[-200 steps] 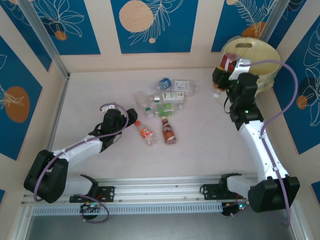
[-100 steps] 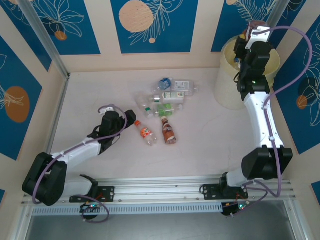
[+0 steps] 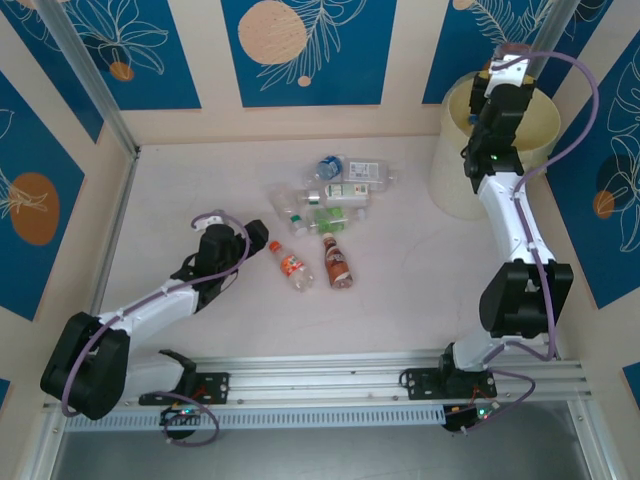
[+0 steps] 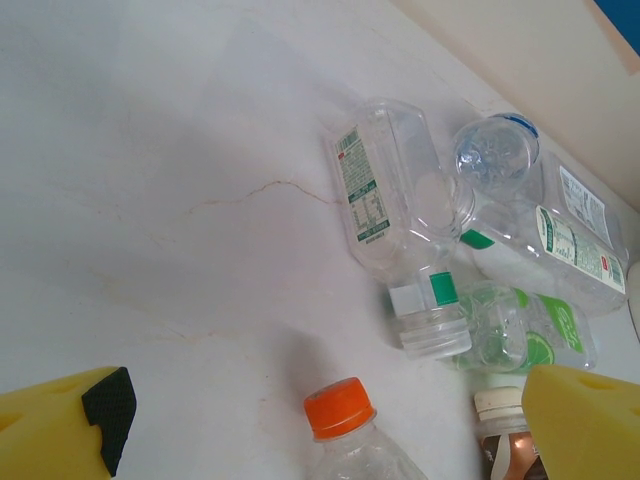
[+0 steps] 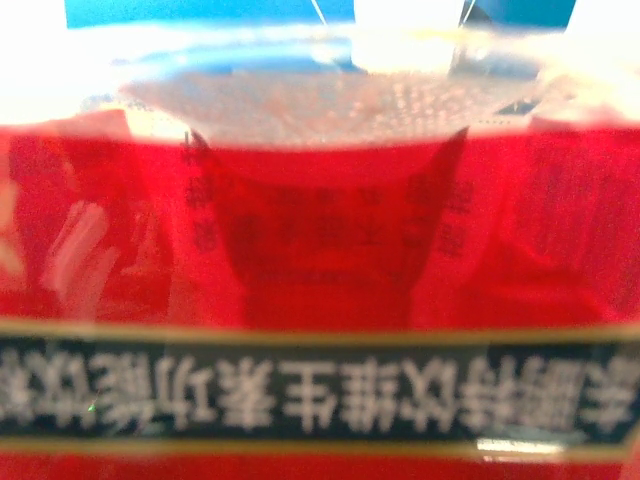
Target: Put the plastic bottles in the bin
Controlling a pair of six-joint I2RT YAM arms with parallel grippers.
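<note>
The bottle is out at the bin's far rim, so my right gripper will next draw back and turn to let go over the bin's opening [image 3: 535,117], which is back of it.
Several plastic bottles [image 3: 330,195] lie in a heap at mid-table. An orange-capped bottle [image 3: 290,266] and a brown one with a white cap [image 3: 338,262] lie nearer. My left gripper [image 3: 252,250] rests just left of the orange-capped bottle, open. In the left wrist view that bottle's cap [image 4: 340,407] sits between my yellow fingers [image 4: 60,432], untouched. My right gripper [image 3: 495,78] reaches over the cream-yellow bin [image 3: 450,170] at the back right, shut on a red-labelled bottle [image 5: 320,250] whose label hides the fingers.
Blue-patterned walls close in the table at the back and on both sides. A metal rail [image 3: 320,370] runs along the near edge by the arm bases. Bare tabletop [image 3: 420,280] lies between the bottle heap and the right arm.
My right arm has swung the red-labelled bottle from the bin's near rim up and back over the bin's opening. The left arm has barely shifted, still open by the orange-capped bottle.
</note>
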